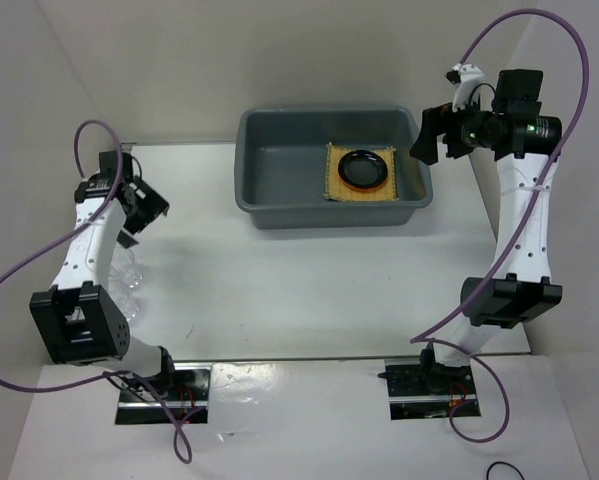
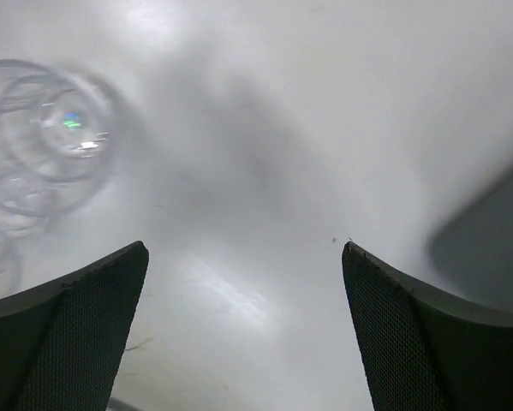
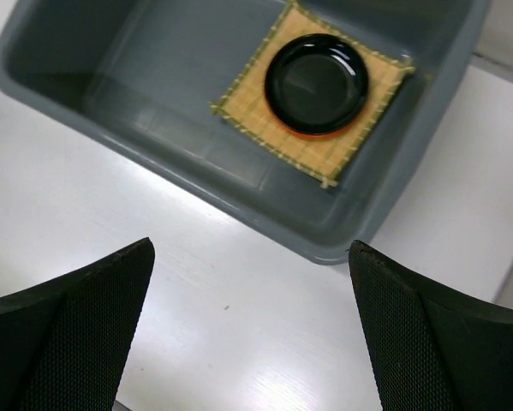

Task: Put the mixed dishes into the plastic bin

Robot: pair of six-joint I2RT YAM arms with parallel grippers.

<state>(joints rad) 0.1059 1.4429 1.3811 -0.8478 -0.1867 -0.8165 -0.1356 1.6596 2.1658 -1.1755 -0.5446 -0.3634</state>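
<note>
My left gripper is about to move down and back to the farthest clear cup and straddle its rim (image 1: 138, 265) (image 2: 109, 147) where bare table leaves room.
The grey plastic bin (image 1: 329, 212) stands at the back middle of the table. Inside it lies the tan bamboo mat (image 1: 335, 186), with the black plate (image 1: 364, 168) stacked on the orange plate, of which only a rim shows (image 3: 306, 133). In the right wrist view I see the bin (image 3: 196, 171), the mat (image 3: 359, 128) and the black plate (image 3: 316, 81). My right gripper (image 1: 429, 135) (image 3: 249, 257) is open and empty, just off the bin's right end. Clear plastic cups (image 1: 129, 275) (image 2: 46, 128) stand at the left, partly hidden under the left arm. My left gripper (image 1: 144, 205) (image 2: 243, 282) is open and empty above the table near them.
White walls close in the table at the left, back and right. A dark blurred shape (image 2: 487, 248) sits at the right edge of the left wrist view. The arm bases are at the near edge.
</note>
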